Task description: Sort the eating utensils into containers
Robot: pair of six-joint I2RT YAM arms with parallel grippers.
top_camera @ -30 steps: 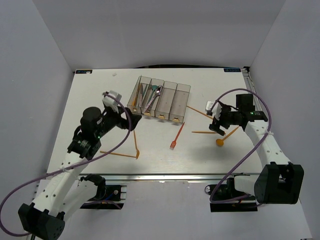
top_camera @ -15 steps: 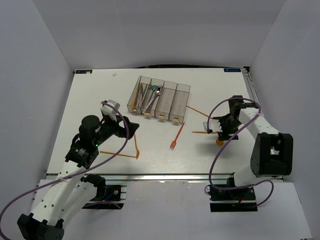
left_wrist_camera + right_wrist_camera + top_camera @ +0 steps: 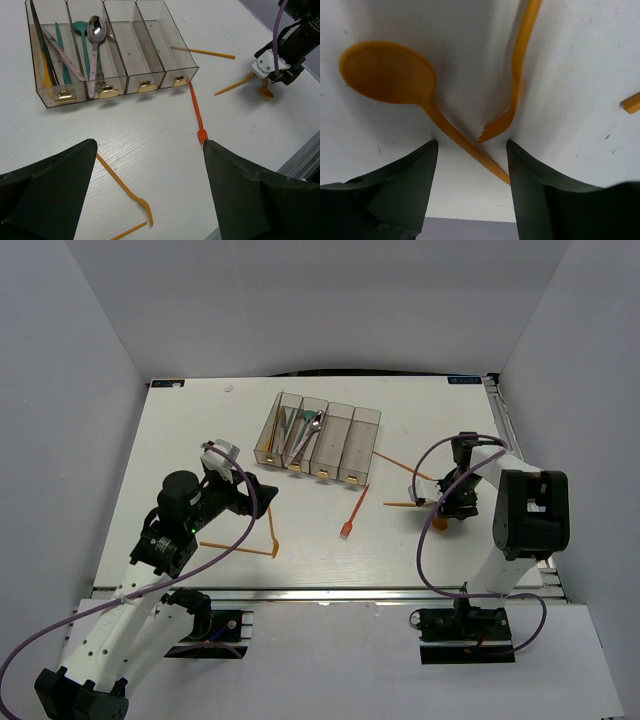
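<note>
The left gripper will come across and close on the orange spoon's handle, since the handle lies to the left gripper's right in the top view, between the fingers of the right gripper.
Four joined clear bins [image 3: 345, 435] stand at the table's back middle; in the left wrist view the two left bins [image 3: 65, 55] hold several utensils, including a silver spoon [image 3: 95, 27]. The two right bins are empty. My right gripper [image 3: 448, 508] is open and low at the table, its fingers [image 3: 395, 190] on either side of an orange spoon's [image 3: 387, 72] handle and an orange fork's [image 3: 517, 85] tines. My left gripper [image 3: 248, 500] is open and empty, above the table [image 3: 150, 145]. A red-orange fork [image 3: 353, 512] lies in front of the bins. An orange utensil [image 3: 272, 528] lies near the left gripper.
A thin orange stick [image 3: 397, 464] lies right of the bins, another orange piece [image 3: 235, 548] near the left front. Purple cables [image 3: 430, 540] loop beside both arms. The table's front edge rail [image 3: 320, 590] runs behind the arm bases; grey walls enclose the table.
My right arm swung in and lowered its gripper onto the orange spoon and fork. My left arm drew back slightly towards the front, then stayed still.
</note>
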